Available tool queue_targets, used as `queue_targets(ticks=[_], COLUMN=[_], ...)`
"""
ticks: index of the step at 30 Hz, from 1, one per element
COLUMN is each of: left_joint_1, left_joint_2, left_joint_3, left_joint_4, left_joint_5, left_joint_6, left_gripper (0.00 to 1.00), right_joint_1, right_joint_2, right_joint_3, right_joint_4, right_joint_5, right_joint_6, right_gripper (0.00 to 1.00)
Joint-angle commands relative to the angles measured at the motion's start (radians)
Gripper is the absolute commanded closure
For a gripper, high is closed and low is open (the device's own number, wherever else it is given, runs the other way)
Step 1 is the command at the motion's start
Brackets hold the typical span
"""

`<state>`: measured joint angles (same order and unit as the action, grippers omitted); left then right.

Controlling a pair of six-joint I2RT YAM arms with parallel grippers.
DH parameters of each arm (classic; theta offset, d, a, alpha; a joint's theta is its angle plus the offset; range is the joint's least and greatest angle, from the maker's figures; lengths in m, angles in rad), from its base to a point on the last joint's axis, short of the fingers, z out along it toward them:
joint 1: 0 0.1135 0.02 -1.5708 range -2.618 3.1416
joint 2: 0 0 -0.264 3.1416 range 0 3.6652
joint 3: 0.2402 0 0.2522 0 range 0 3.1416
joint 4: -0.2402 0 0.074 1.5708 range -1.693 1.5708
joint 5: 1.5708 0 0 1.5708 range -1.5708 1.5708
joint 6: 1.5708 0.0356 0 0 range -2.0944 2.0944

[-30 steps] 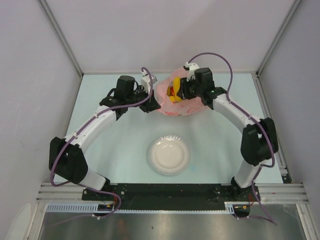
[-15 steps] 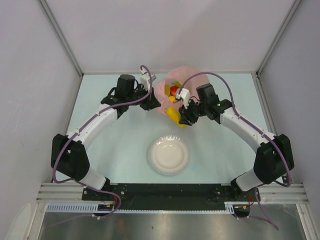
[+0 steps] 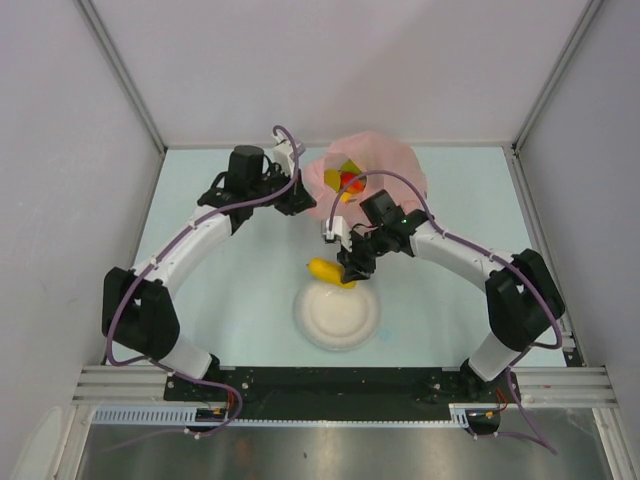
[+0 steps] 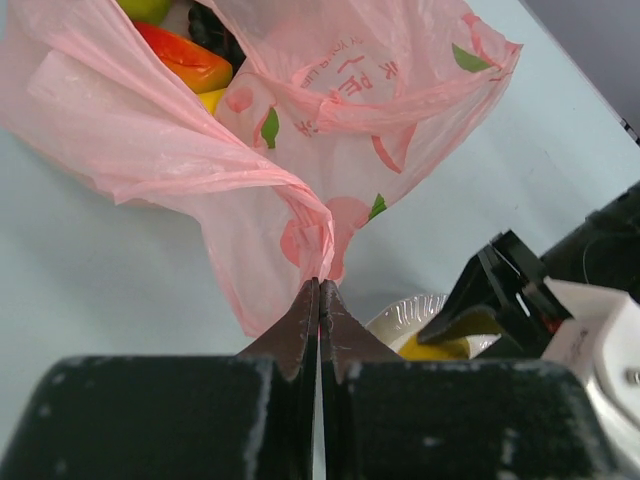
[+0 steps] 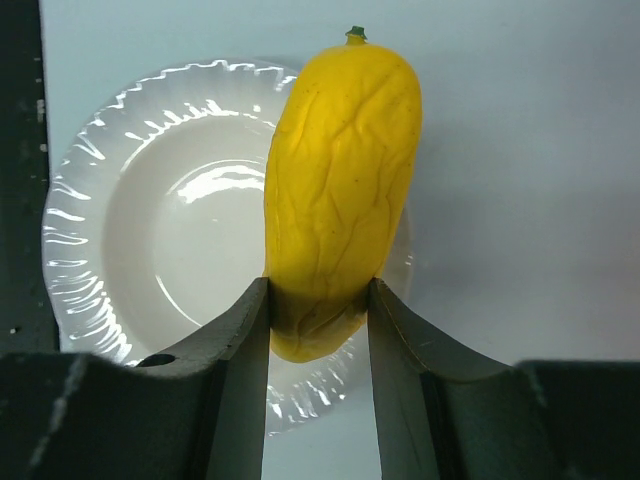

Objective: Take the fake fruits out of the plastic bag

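The white bowl's middle (image 3: 337,314) (image 5: 222,245) is below and back from my right gripper, so the gripper will move the yellow mango back past the white bowl's far rim next, lower it and let go of it.
The pink plastic bag (image 3: 385,170) lies at the back of the table with its mouth held open. My left gripper (image 4: 319,284) is shut on a gathered fold of the plastic bag (image 4: 300,130). Inside the bag show a red mango (image 4: 185,58), a green fruit (image 4: 145,8) and dark grapes (image 4: 210,28). My right gripper (image 5: 318,300) is shut on a yellow mango (image 5: 340,190), carried above the far rim of the white bowl (image 5: 90,270). From above, the yellow mango (image 3: 325,271) hangs at the right gripper (image 3: 348,272), just beyond the bowl (image 3: 337,318).
The white fluted bowl sits at the table's near middle, between the two arm bases. Grey walls close in the left, right and back sides of the pale green table (image 3: 220,290).
My right gripper has pulled the yellow mango out of the bag and carried it toward me, to the bowl's far rim. The left gripper keeps its hold on the bag.
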<state>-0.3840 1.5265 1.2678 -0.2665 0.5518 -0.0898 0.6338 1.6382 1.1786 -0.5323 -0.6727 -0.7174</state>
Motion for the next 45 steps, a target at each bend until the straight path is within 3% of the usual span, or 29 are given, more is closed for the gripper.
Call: queue_targets(ticks=[1, 11, 16, 19, 20, 21, 25, 31, 36, 40, 43, 45], left_joint_1=[0.016, 0.019, 0.019, 0.019, 0.019, 0.019, 0.020, 0.020, 0.020, 0.020, 0.020, 0.020], left_joint_2=[0.007, 0.015, -0.003, -0.008, -0.008, -0.008, -0.006, -0.019, -0.019, -0.029, -0.045, -0.060], left_joint_3=[0.035, 0.041, 0.013, 0.001, -0.001, -0.004, -0.005, -0.010, -0.015, -0.016, -0.016, -0.002], left_joint_4=[0.024, 0.013, 0.018, 0.024, 0.026, 0.026, 0.024, 0.029, 0.030, 0.018, 0.015, 0.001], left_joint_5=[-0.003, 0.007, 0.002, 0.005, 0.005, 0.005, 0.007, 0.007, 0.014, 0.028, 0.068, 0.100], left_joint_6=[-0.033, -0.050, -0.045, -0.045, -0.045, -0.045, -0.042, -0.044, -0.038, -0.011, 0.001, 0.010], left_gripper=[1.00, 1.00, 0.99, 1.00, 1.00, 1.00, 1.00, 1.00, 1.00, 1.00, 1.00, 1.00], right_joint_1=[0.036, 0.092, 0.110, 0.110, 0.109, 0.106, 0.087, 0.021, -0.058, -0.137, -0.146, -0.144], right_joint_2=[0.021, 0.077, 0.103, 0.110, 0.109, 0.109, 0.065, -0.009, -0.095, -0.074, 0.000, 0.050], right_joint_3=[0.006, -0.019, -0.022, -0.022, -0.022, -0.022, -0.014, 0.137, 0.197, 0.197, 0.199, 0.207], right_joint_4=[-0.061, -0.011, 0.051, 0.061, 0.064, 0.074, 0.104, 0.054, 0.146, 0.285, 0.382, 0.460], right_joint_5=[-0.073, -0.085, -0.080, -0.080, -0.077, -0.077, -0.021, 0.050, 0.168, 0.243, 0.344, 0.393], right_joint_6=[-0.027, 0.010, 0.032, 0.038, 0.042, 0.053, 0.102, 0.243, 0.432, 0.587, 0.561, 0.526], right_gripper=[0.82, 0.82, 0.76, 0.62, 0.47, 0.41, 0.29, 0.31, 0.38, 0.47, 0.63, 0.66])
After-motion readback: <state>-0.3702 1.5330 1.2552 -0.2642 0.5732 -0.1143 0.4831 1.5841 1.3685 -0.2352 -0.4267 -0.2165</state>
